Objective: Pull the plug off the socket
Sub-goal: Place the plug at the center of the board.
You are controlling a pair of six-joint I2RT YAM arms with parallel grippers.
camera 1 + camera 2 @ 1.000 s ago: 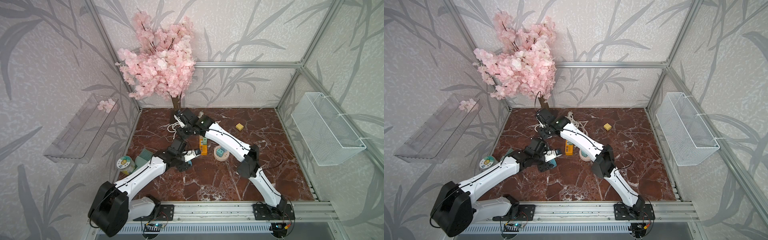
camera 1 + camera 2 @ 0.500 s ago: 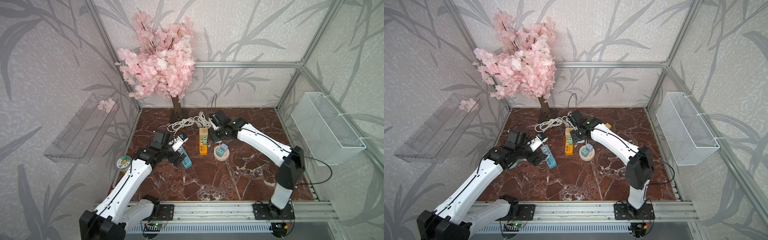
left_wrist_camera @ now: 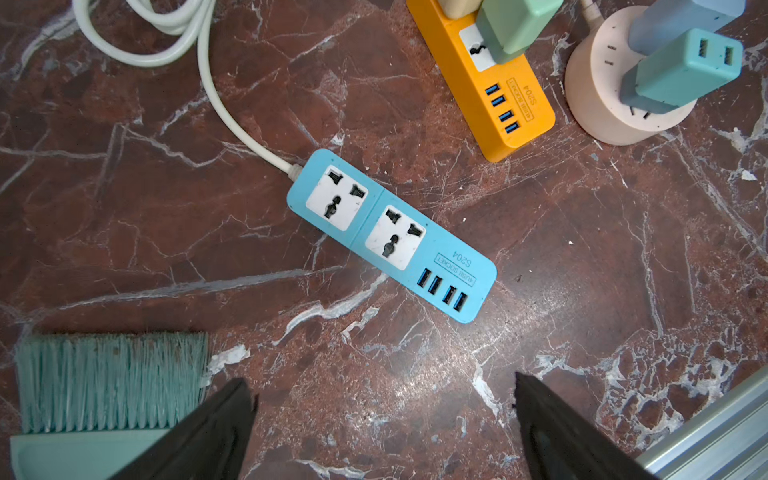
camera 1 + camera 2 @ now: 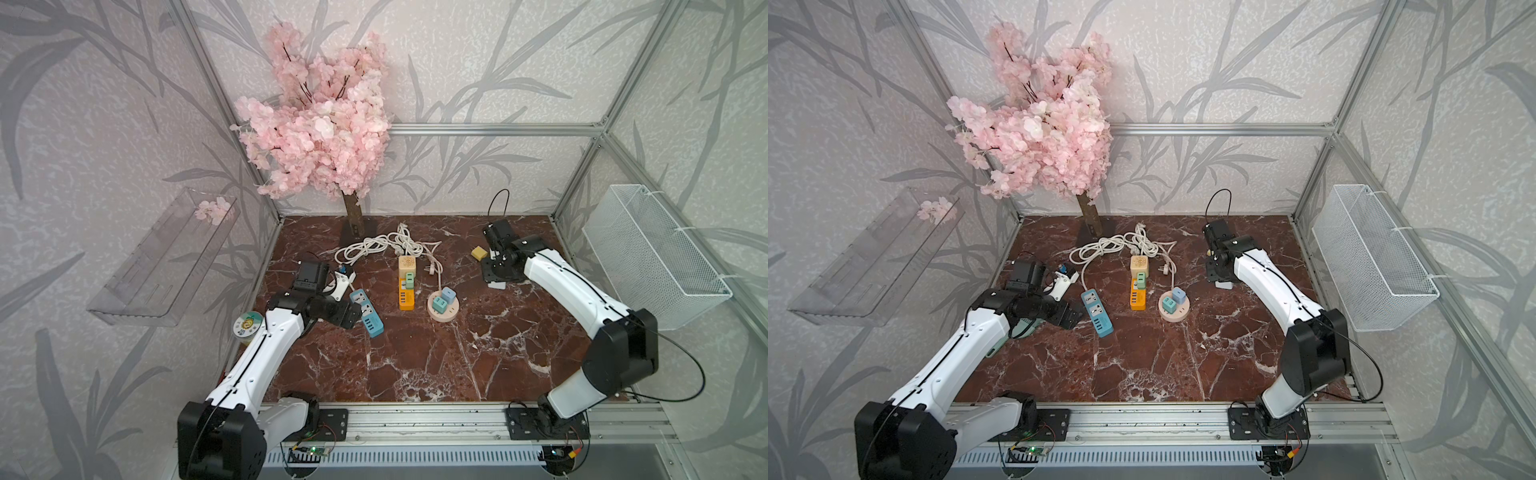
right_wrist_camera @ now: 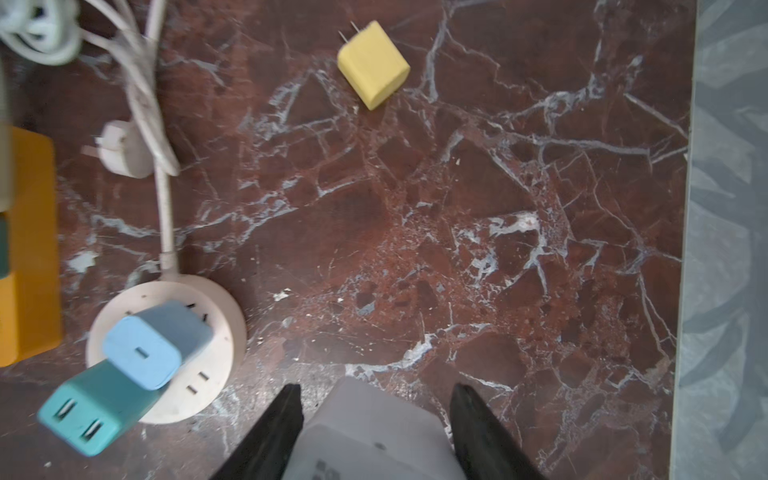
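Note:
I need to move my right gripper outward and down next, and then I will release the pale grey plug (image 5: 374,428) onto the bare marble (image 5: 488,57) beside the yellow plug, because that patch is empty.
My right gripper (image 5: 376,388) is shut on a pale grey plug (image 5: 374,428), hanging low over the marble at the right of the floor in both top views (image 4: 496,284) (image 4: 1224,285). The blue socket strip (image 3: 390,235) (image 4: 366,316) lies with both outlets empty. My left gripper (image 3: 380,378) (image 4: 351,318) stands open beside it, holding nothing. An orange strip (image 4: 406,297) carries a green plug (image 3: 511,25). A round pink socket (image 5: 216,328) (image 4: 444,316) carries a light blue plug (image 5: 145,353) and a teal plug (image 5: 95,411).
A loose yellow plug (image 5: 372,64) (image 4: 478,252) lies near the right arm. White cables (image 4: 382,245) coil at the back beside the blossom tree's trunk (image 4: 353,212). A teal brush (image 3: 112,374) lies by my left gripper. A tape roll (image 4: 248,324) sits at the left edge, and a wire basket (image 4: 652,253) hangs on the right wall.
Both arms have drawn away from the middle. The right one swung to the right with the grey plug in its grip. The left one pulled back to the left and its jaws opened wide.

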